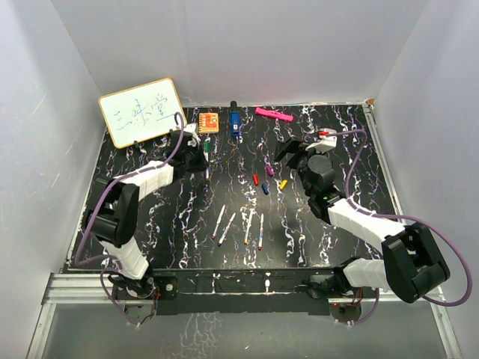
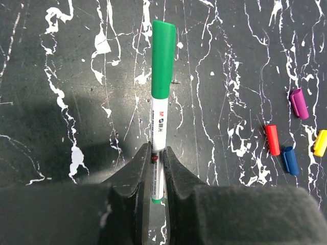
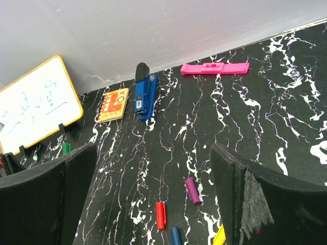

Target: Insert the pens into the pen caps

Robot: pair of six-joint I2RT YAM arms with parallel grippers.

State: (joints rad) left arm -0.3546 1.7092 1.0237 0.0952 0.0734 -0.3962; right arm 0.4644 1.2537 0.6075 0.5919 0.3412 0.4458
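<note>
My left gripper is holding the white pen (image 1: 206, 158) by its tail and next needs to lower the pen onto the table, then let go of its tail.
My left gripper (image 2: 157, 153) is shut on the tail of a white pen (image 2: 158, 127) that wears the green cap (image 2: 163, 58), held low over the black marbled table. In the top view this gripper (image 1: 200, 142) and pen (image 1: 206, 158) are at the back left. The purple (image 2: 299, 103), red (image 2: 272, 140), blue (image 2: 290, 160) and yellow (image 2: 320, 143) caps lie loose mid-table. My right gripper (image 3: 153, 153) is open and empty above them, over the purple (image 3: 193, 191) and red (image 3: 161, 215) caps; in the top view it (image 1: 292, 153) is right of them. Several uncapped pens (image 1: 248, 226) lie nearer the front.
A small whiteboard (image 1: 142, 112) stands at the back left, close behind my left gripper. An orange square block (image 1: 209, 121), a blue-and-black object (image 1: 234, 120) and a flat pink bar (image 1: 274, 114) lie along the back wall. White walls enclose the table.
</note>
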